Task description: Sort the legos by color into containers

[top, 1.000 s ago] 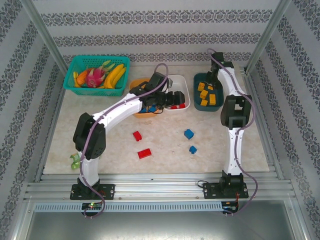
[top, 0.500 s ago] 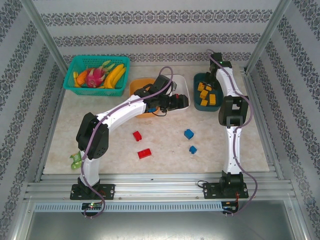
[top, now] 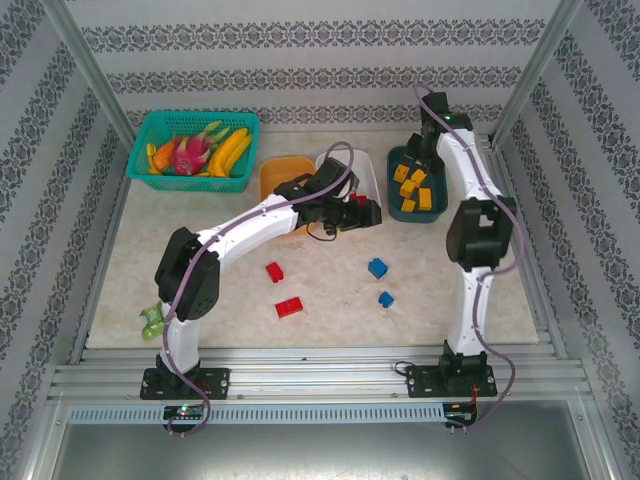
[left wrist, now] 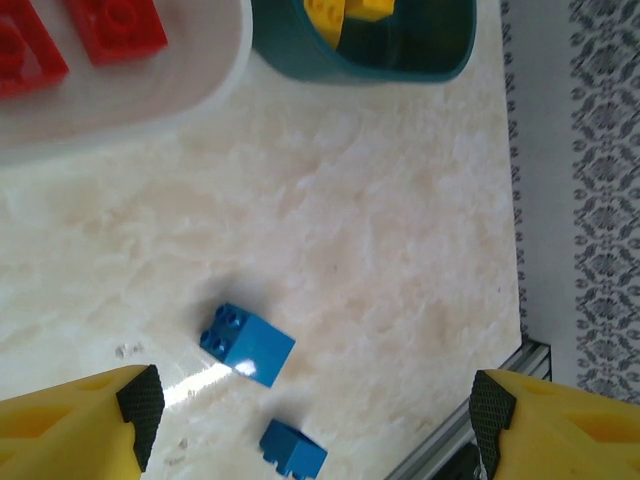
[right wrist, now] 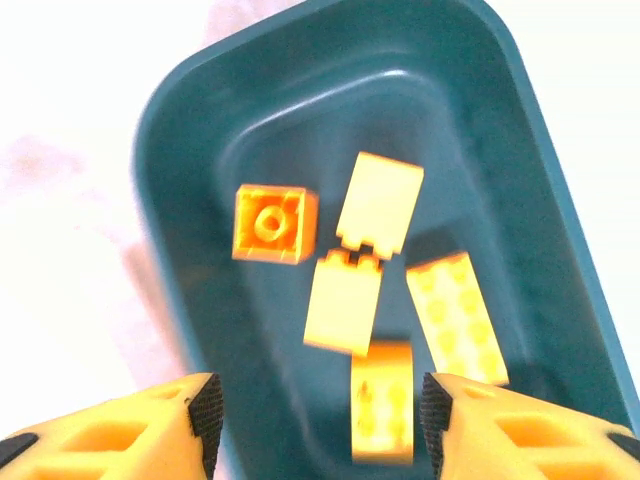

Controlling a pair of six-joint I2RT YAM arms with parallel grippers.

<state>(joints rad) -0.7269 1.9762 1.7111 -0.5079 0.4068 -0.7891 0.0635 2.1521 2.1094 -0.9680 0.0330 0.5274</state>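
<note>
The blue lego nearer the tubs lies below and back from my left gripper. The left gripper moves down and backward next, turning its fingers to fit that lego's slanted sides.
My left gripper (top: 364, 212) (left wrist: 315, 410) hangs open and empty over the front rim of the white tub (top: 372, 180) (left wrist: 150, 95), which holds red legos (left wrist: 115, 22). Below it on the table lie two blue legos (left wrist: 246, 343) (left wrist: 293, 448), also in the top view (top: 377, 267) (top: 386, 299). Two red legos (top: 274, 271) (top: 289, 307) lie further left. My right gripper (top: 427, 152) (right wrist: 320, 415) is open above the dark teal tub (top: 395, 205) (right wrist: 180, 250), where several yellow legos (right wrist: 345, 300) lie. One blurred yellow brick (right wrist: 382, 400) sits between the fingers, touching neither pad. The orange tub (top: 278, 178) stands left of the white one.
A teal mesh basket (top: 148, 128) of fruit stands at the back left. A small green object (top: 152, 320) lies near the front left edge. The metal frame rail (left wrist: 470, 445) borders the table on the right.
My left gripper has shifted a little towards the white tub's front. My right gripper has opened over the teal tub and risen a little.
</note>
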